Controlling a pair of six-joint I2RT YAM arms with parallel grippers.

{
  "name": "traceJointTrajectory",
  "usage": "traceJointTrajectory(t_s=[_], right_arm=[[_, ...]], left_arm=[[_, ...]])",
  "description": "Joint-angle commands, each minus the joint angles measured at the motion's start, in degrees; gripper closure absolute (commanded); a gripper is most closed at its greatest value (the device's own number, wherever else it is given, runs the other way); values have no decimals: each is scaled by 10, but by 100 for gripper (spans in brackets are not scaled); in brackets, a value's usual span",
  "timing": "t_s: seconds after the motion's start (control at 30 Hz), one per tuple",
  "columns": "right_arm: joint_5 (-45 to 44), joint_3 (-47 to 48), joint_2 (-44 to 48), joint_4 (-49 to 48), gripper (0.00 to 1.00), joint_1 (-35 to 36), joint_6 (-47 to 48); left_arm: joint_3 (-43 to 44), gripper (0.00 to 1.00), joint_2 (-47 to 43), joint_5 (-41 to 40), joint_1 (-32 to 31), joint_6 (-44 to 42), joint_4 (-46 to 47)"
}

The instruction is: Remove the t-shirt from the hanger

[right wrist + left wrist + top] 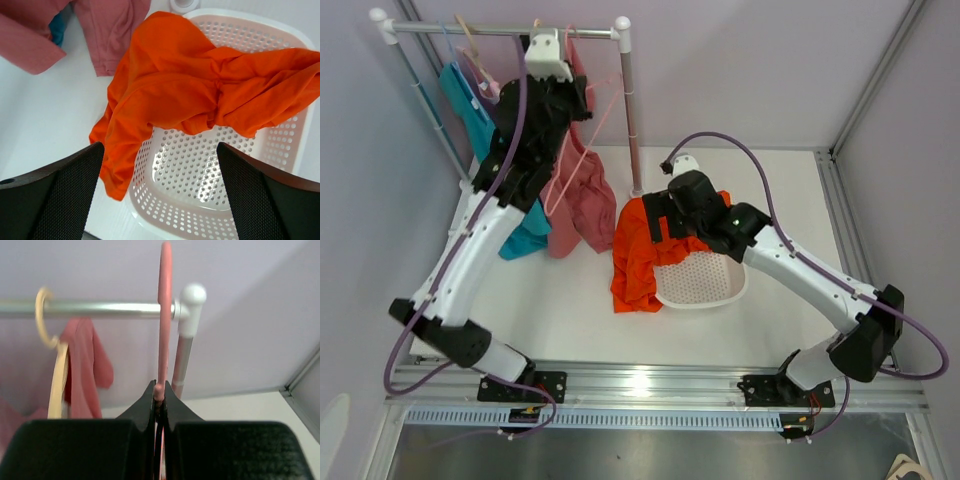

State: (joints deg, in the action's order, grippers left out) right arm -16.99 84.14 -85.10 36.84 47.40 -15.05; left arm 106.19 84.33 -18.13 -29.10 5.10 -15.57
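Note:
I need to move my left gripper outward next, hang the pink hanger's hook over the bar's bare part [590, 34] [125, 309] and let go of it, because that part of the bar is farther outward than the gripper.
An orange t-shirt [635, 260] [175, 85] lies off the hanger, draped over the left rim of a white perforated basket [705, 285] [210, 210], with one end spilling onto the table. My right gripper [662, 226] [160, 150] hovers open just above it, nothing between its fingers. Up at the rail, my left gripper [575, 100] [160, 392] is shut on the neck of a bare pink hanger [605, 110] [164, 315], just below its hook. That hanger stands upright next to the rail's end.
A metal rail [500, 30] [100, 308] on a white-capped post [630, 110] carries a pink garment [582, 205] [110, 30], a teal garment [470, 110] and a beige hanger [45, 320]. The basket sits at the table's middle right.

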Motion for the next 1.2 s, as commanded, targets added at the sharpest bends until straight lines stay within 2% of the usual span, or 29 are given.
traceJointTrajectory(t_s=[0.0, 0.1, 0.13, 0.2, 0.27, 0.47, 0.63, 0.87, 0.93, 0.97, 1.0, 1.03, 1.1, 1.13, 1.17], right_arm=[[17, -18, 48, -21, 0, 16, -9], [19, -28, 73, -17, 0, 17, -7], [19, -24, 82, -13, 1, 17, -4], [10, -22, 93, -4, 1, 17, -1], [7, -23, 112, -2, 0, 17, 1], [16, -28, 136, -5, 1, 17, 6], [26, -32, 135, 0, 1, 17, 2], [54, -35, 121, -11, 0, 17, -7], [58, -35, 120, -12, 1, 20, -9], [60, -34, 120, -13, 0, 20, -9], [61, -34, 119, -13, 1, 22, -10], [61, -35, 119, -12, 1, 23, -11], [66, -35, 117, -12, 1, 28, -11], [73, -36, 115, -12, 0, 30, -11], [78, -35, 107, -9, 1, 32, -10]], left_arm=[[125, 99, 74, 57, 23, -62, 48], [189, 99, 155, 62, 42, -57, 28], [257, 99, 176, 67, 46, -57, 16], [319, 100, 232, 66, 54, -63, -13], [353, 99, 256, 57, 58, -72, -17], [343, 99, 283, 59, 78, -83, 16], [343, 99, 305, 77, 102, -63, 3], [264, 99, 290, 83, 106, -37, 6], [268, 92, 289, 92, 106, -27, -5], [265, 85, 285, 98, 106, -26, -8], [262, 73, 278, 101, 106, -24, -7], [261, 71, 276, 103, 106, -22, -7], [263, 55, 267, 104, 107, -19, -10], [264, 41, 261, 108, 107, -19, -14], [265, 18, 256, 108, 106, -16, -18]])
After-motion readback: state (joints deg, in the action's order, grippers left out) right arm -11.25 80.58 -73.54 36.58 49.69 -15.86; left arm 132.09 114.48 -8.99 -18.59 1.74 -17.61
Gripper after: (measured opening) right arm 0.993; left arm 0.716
